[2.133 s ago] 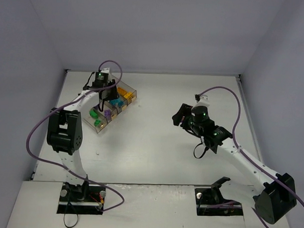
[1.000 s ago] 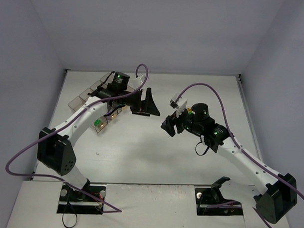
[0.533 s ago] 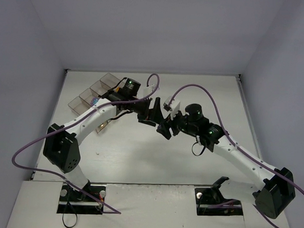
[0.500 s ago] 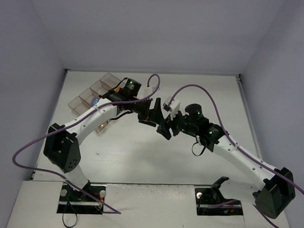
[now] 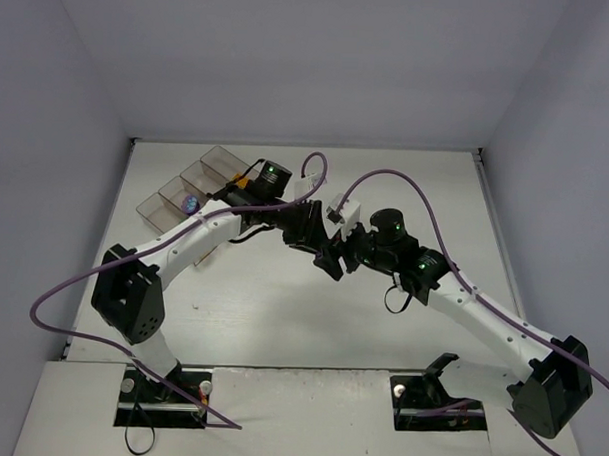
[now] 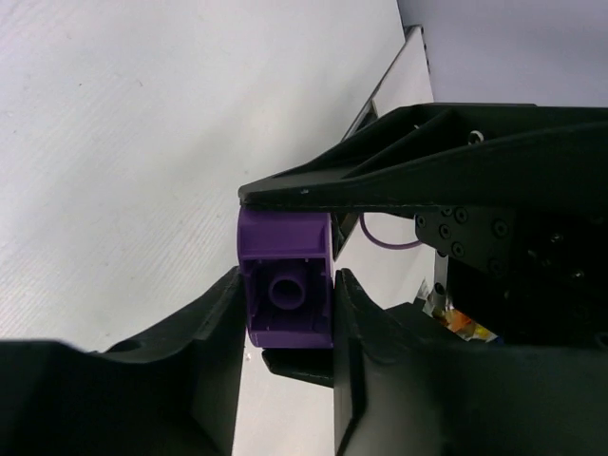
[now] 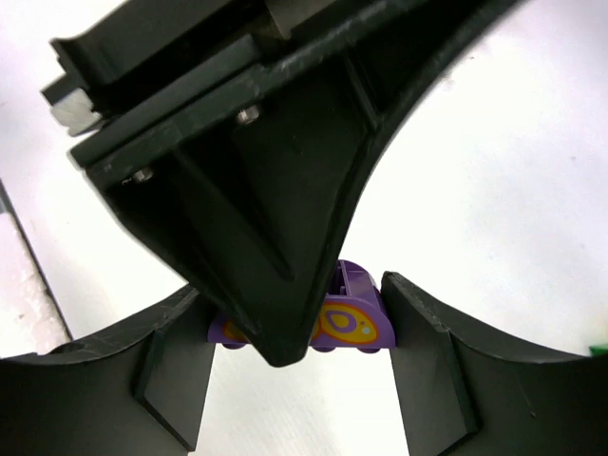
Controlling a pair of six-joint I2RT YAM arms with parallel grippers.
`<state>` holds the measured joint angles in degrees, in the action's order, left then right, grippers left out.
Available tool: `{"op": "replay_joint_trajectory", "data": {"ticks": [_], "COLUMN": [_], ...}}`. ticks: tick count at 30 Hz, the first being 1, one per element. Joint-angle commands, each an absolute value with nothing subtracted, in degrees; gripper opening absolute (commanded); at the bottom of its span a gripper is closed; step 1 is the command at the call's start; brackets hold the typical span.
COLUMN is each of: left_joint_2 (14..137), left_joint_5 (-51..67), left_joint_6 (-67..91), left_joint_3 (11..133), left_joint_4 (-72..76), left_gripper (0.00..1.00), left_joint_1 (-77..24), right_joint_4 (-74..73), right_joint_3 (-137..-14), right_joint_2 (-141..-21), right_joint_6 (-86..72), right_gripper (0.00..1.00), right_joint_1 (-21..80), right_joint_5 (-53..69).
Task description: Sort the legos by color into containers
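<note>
My left gripper needs to swing to the left in the top view next and go down to release the lego in the container with the bluish-purple lego (image 5: 188, 201), because the colors match.
Above the table's centre my two grippers meet tip to tip, the left gripper (image 5: 318, 238) and the right gripper (image 5: 333, 257). Both pinch one purple lego. In the left wrist view the lego (image 6: 285, 245) shows its hollow underside, and the left gripper (image 6: 287, 287) has both fingers pressed on its sides. In the right wrist view the lego (image 7: 353, 323) shows an orange-yellow printed face. The right gripper (image 7: 293, 313) is shut on its ends, partly hidden behind a left finger. The containers (image 5: 219, 157) stand at the back left, one holding a small bluish-purple lego (image 5: 190, 205).
The left arm's cable (image 5: 312, 168) and the right arm's cable (image 5: 386, 179) loop above the meeting point. Grey walls close in the table on three sides. A green sliver (image 7: 600, 350) shows at the right edge of the right wrist view.
The left arm swung from the containers to the centre and closed its open jaws onto the purple lego. The right arm moved left to meet it, still gripping.
</note>
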<state>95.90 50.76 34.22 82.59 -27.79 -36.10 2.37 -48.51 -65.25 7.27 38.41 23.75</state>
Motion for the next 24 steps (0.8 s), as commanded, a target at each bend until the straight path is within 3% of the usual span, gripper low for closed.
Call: {"op": "replay_joint_trajectory", "data": {"ticks": [1, 5, 8, 9, 11, 12, 14, 18, 24], "left_joint_2": [94.0, 93.4, 92.6, 92.5, 92.1, 92.0, 91.6, 89.9, 88.2], "left_joint_5": [52.6, 53.0, 52.5, 52.3, 51.6, 51.1, 49.1, 41.3, 18.3], "left_joint_6": [36.6, 37.1, 36.7, 36.7, 35.3, 34.6, 32.1, 26.6, 21.8], "left_joint_3": [82.9, 82.1, 81.7, 81.6, 81.7, 81.9, 82.4, 83.0, 83.5], "left_joint_4": [-22.4, -21.9, -21.7, -21.7, -22.8, -23.6, -26.8, -32.9, -37.7], "left_gripper": [0.22, 0.04, 0.00, 0.00, 0.00, 0.00, 0.00, 0.00, 0.00], "left_joint_1": [-36.9, -36.9, -36.7, -36.6, -35.4, -34.9, -32.4, -25.3, -14.1], "right_joint_4": [8.2, 8.7, 8.8, 8.9, 8.8, 8.8, 8.7, 8.4, 8.0], "right_joint_3": [-49.6, -48.8, -48.4, -48.3, -48.3, -48.3, -48.3, -48.1, -46.8], "right_joint_2": [-64.0, -63.3, -63.1, -63.2, -63.3, -63.4, -63.5, -63.8, -62.5], "right_joint_6": [6.3, 5.6, 5.3, 5.2, 4.9, 4.7, 4.0, 2.6, 0.0], "right_gripper": [0.09, 0.10, 0.25, 0.46, 0.67, 0.88, 1.00, 1.00, 1.00], "right_joint_1": [38.7, 38.8, 38.8, 38.8, 38.8, 38.8, 38.8, 38.8, 38.7], "right_joint_5": [22.1, 21.4, 21.1, 21.0, 20.8, 20.7, 19.9, 17.8, 12.4]}}
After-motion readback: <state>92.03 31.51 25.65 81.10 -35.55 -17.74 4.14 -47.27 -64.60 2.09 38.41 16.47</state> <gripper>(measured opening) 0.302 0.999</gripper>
